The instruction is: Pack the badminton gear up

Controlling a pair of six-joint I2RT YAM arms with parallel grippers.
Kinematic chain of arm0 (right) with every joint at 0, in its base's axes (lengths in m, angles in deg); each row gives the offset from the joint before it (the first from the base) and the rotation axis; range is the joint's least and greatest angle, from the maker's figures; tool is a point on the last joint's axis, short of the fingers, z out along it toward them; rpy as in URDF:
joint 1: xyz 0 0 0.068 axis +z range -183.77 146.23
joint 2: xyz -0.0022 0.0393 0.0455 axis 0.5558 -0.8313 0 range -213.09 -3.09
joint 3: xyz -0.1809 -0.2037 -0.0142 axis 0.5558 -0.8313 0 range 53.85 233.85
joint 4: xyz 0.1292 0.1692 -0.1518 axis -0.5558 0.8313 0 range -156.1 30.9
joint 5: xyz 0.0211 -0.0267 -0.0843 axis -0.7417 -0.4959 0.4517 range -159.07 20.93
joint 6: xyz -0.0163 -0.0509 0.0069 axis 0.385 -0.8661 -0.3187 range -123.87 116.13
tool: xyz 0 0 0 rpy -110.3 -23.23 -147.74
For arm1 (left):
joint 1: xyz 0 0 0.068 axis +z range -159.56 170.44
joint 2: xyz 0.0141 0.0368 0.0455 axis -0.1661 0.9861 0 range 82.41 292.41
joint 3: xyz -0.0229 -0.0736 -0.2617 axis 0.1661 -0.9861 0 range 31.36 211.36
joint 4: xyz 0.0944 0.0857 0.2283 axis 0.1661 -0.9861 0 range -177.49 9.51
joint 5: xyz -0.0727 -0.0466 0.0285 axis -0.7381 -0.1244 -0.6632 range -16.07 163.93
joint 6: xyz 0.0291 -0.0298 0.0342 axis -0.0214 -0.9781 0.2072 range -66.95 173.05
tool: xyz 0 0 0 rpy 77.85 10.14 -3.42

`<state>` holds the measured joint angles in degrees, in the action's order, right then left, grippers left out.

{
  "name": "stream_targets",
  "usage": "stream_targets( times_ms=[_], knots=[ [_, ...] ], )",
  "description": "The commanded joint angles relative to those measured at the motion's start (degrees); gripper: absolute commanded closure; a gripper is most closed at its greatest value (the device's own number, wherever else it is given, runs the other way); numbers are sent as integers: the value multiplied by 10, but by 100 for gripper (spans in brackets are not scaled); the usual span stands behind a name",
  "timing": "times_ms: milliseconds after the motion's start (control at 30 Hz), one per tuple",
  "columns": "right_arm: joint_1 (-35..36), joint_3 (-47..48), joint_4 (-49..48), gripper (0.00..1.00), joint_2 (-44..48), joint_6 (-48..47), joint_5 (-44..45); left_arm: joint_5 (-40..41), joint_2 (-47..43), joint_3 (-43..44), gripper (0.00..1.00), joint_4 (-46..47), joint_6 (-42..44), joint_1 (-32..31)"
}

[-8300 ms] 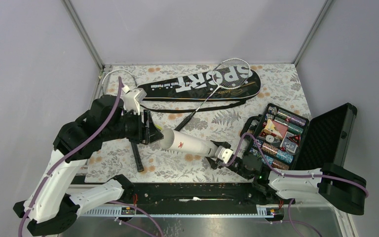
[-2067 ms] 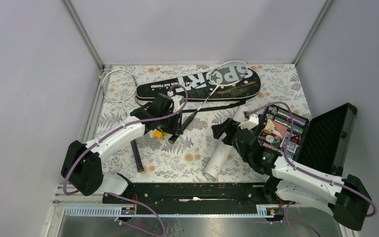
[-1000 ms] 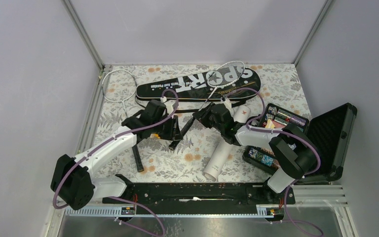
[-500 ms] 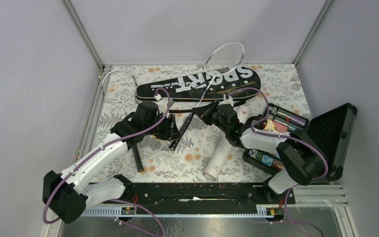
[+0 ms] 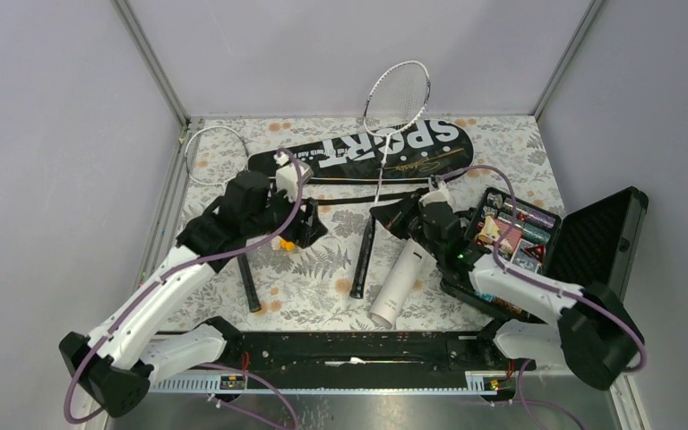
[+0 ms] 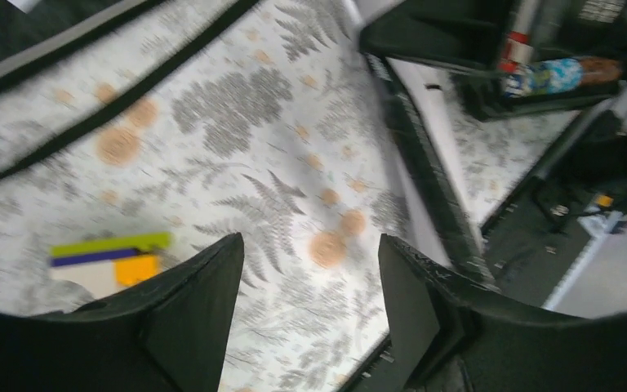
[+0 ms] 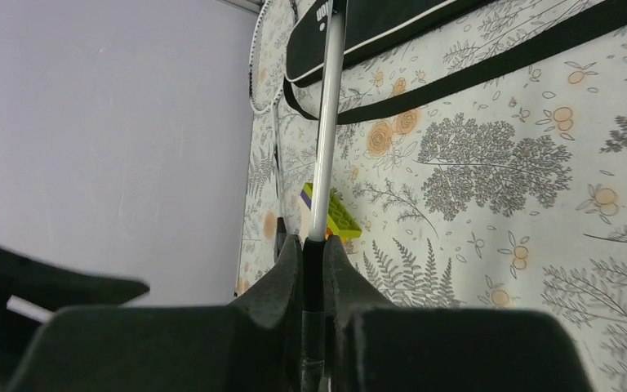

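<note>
The bag [image 5: 367, 150] is still lying flat, so the robot's left gripper will next go outward past the strap and then down onto the bag's near zip edge.
My right gripper [image 5: 379, 218] [image 7: 313, 245] is shut on one white-framed racket [image 5: 397, 92] where its white shaft [image 7: 327, 139] meets the black handle [image 5: 361, 260]. The racket stands tilted, head raised over the back edge, handle hanging near the mat. My left gripper [image 5: 312, 227] [image 6: 310, 253] hangs open over the mat with nothing between its fingers. The black "SPORT" bag [image 5: 367, 150] [image 7: 392, 24] lies at the back. A second racket [image 5: 216, 145] lies at the far left, its handle [image 5: 247, 282] pointing towards me. The white tube [image 5: 400, 279] lies right of the held handle.
A black hard case [image 5: 591, 246] of foil-wrapped items stands open at the right, close behind my right arm. A small yellow and green block [image 5: 282, 244] [image 6: 108, 255] [image 7: 335, 214] sits on the floral mat [image 5: 313, 296] by my left gripper.
My left gripper has opened, let go of the racket handle and drawn back to the left. The right gripper has raised the racket, and its handle has swung to the right.
</note>
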<state>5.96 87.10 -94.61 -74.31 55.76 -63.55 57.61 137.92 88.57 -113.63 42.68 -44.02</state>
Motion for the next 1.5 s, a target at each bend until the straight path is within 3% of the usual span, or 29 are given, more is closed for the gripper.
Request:
stream_targets(
  times_ms=[0, 267, 533, 800, 1033, 1100, 1200, 1300, 1467],
  knots=[
    [-6, -20, 56, 100, 105, -57, 29, 61, 75, 73, 34, 10, 156, 5],
    [-6, -98, 108, 100, 284, -43, 75, 56, 254, 146, 40, 71, 351, 38],
    [-6, -103, 155, 100, 381, -57, 92, 62, 443, 244, 41, 88, 496, 100],
    [-5, -72, 205, 100, 433, -95, 105, 93, 598, 322, 40, 148, 572, 138],
    [-6, -65, 216, 100, 449, -117, 128, 119, 676, 376, 42, 145, 609, 151],
    [-6, -68, 212, 100, 446, -118, 132, 119, 690, 388, 50, 137, 616, 154],
    [-5, -70, 205, 100, 438, -120, 134, 112, 696, 398, 79, 132, 614, 158],
    [-6, -76, 200, 100, 431, -116, 134, 93, 683, 395, 100, 127, 599, 158],
    [-6, -76, 199, 100, 415, -102, 123, 49, 641, 393, 100, 128, 539, 158]
  ],
)
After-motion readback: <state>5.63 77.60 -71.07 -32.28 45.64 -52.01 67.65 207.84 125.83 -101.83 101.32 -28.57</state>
